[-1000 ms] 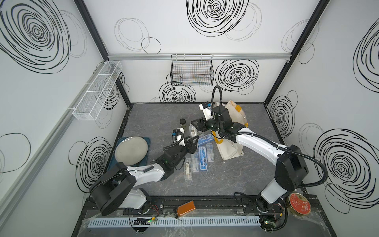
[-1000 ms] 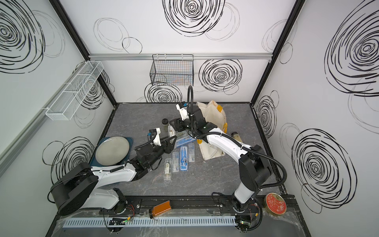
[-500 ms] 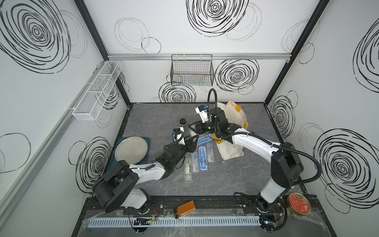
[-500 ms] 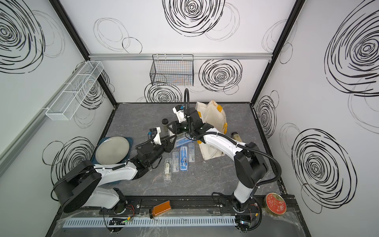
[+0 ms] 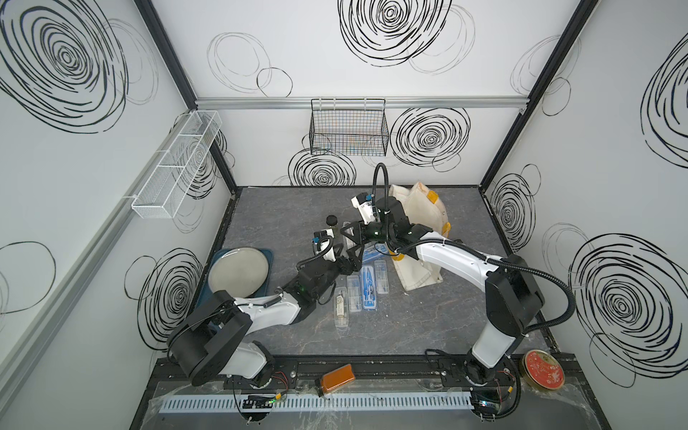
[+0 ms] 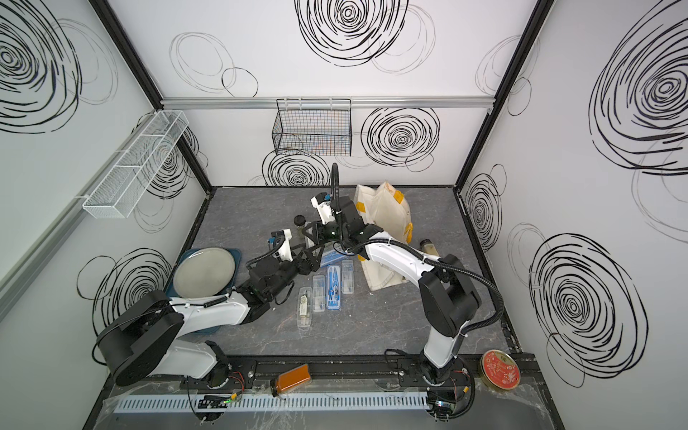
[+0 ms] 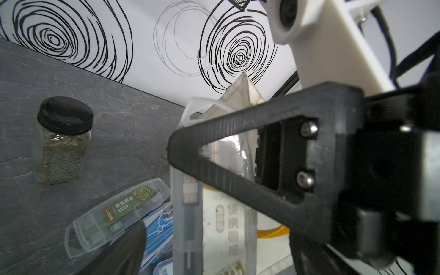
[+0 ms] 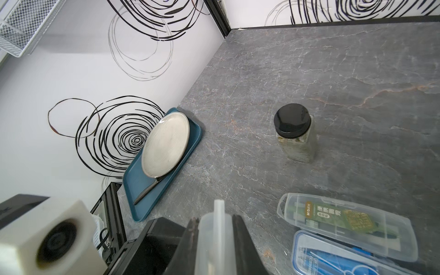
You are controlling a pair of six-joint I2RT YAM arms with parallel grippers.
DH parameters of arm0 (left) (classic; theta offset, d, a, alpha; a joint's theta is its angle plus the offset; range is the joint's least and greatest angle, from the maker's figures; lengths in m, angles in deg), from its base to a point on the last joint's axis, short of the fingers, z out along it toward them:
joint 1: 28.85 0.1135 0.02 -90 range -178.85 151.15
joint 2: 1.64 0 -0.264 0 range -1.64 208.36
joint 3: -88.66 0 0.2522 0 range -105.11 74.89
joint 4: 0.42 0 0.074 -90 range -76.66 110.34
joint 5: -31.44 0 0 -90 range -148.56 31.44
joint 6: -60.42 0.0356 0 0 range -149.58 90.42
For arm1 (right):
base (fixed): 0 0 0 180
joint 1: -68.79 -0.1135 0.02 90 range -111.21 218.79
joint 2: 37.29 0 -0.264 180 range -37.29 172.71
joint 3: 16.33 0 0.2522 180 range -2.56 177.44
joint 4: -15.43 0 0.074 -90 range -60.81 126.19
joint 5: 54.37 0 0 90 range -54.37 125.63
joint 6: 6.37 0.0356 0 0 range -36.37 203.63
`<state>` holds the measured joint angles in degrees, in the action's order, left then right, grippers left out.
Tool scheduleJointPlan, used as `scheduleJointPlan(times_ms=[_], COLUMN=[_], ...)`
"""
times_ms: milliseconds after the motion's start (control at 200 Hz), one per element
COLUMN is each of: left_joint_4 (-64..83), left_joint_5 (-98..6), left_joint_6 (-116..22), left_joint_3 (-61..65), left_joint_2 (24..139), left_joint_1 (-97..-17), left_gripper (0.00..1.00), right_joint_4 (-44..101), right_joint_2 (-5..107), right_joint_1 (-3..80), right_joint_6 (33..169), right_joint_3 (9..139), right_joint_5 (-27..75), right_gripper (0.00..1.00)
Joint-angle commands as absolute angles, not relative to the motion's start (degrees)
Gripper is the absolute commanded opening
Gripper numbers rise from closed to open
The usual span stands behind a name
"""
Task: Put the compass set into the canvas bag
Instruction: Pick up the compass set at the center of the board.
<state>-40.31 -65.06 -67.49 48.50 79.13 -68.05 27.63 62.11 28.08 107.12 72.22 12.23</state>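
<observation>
The canvas bag lies behind the right gripper's wrist, so the right gripper will next turn away from the left gripper and over the canvas bag's opening (image 5: 417,203) to release the compass set.
The compass set (image 8: 214,238), a translucent plastic case, stands on edge above the table with my right gripper (image 8: 215,221) shut on its narrow end. In the left wrist view the same case (image 7: 214,226) is upright, and the right gripper's black triangular finger crosses it. My left gripper (image 5: 350,257) sits just in front of it, open. One of its fingers (image 7: 126,250) stands well clear of the case. The cream canvas bag (image 5: 420,219) with yellow-orange handles lies behind the right arm in both top views (image 6: 387,212).
Several more plastic cases (image 5: 366,290) lie side by side mid-table, one clear with a green label (image 8: 342,219). A black-lidded jar (image 8: 295,133) stands behind them. A grey plate rests on a blue tray (image 5: 270,257) at the left. A wire basket (image 5: 348,130) hangs on the back wall.
My right gripper reached left and closed on the compass set case. My left gripper, which was shut on it, has opened and let go.
</observation>
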Motion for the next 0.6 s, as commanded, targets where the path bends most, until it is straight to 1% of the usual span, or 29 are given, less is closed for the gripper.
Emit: scheduleJointPlan(times_ms=[0, 245, 390, 590], left_joint_4=[-42.7, -38.7, -25.8, -9.4], left_joint_5=[-65.1, -65.5, -69.1, -72.1], left_joint_6=[-67.3, -68.6, -69.3, -69.5], left_joint_3=[48.4, 51.7, 49.8, 46.0], left_joint_2=[77.6, 72.9, 70.4, 70.1], left_joint_1=[-67.4, -65.3, -64.6, -65.2], left_gripper=[0.99, 0.99, 0.99, 0.99], right_joint_4=[28.1, 33.6, 34.5, 35.1], right_joint_2=[61.9, 60.4, 57.4, 51.3], right_joint_1=[27.9, 29.6, 32.5, 39.1], right_joint_6=[106.3, 100.4, 98.2, 96.3], right_joint_3=[75.7, 82.3, 83.9, 82.3], right_joint_5=[13.7, 18.8, 22.4, 33.3], right_gripper=[0.07, 0.06, 0.06, 0.06])
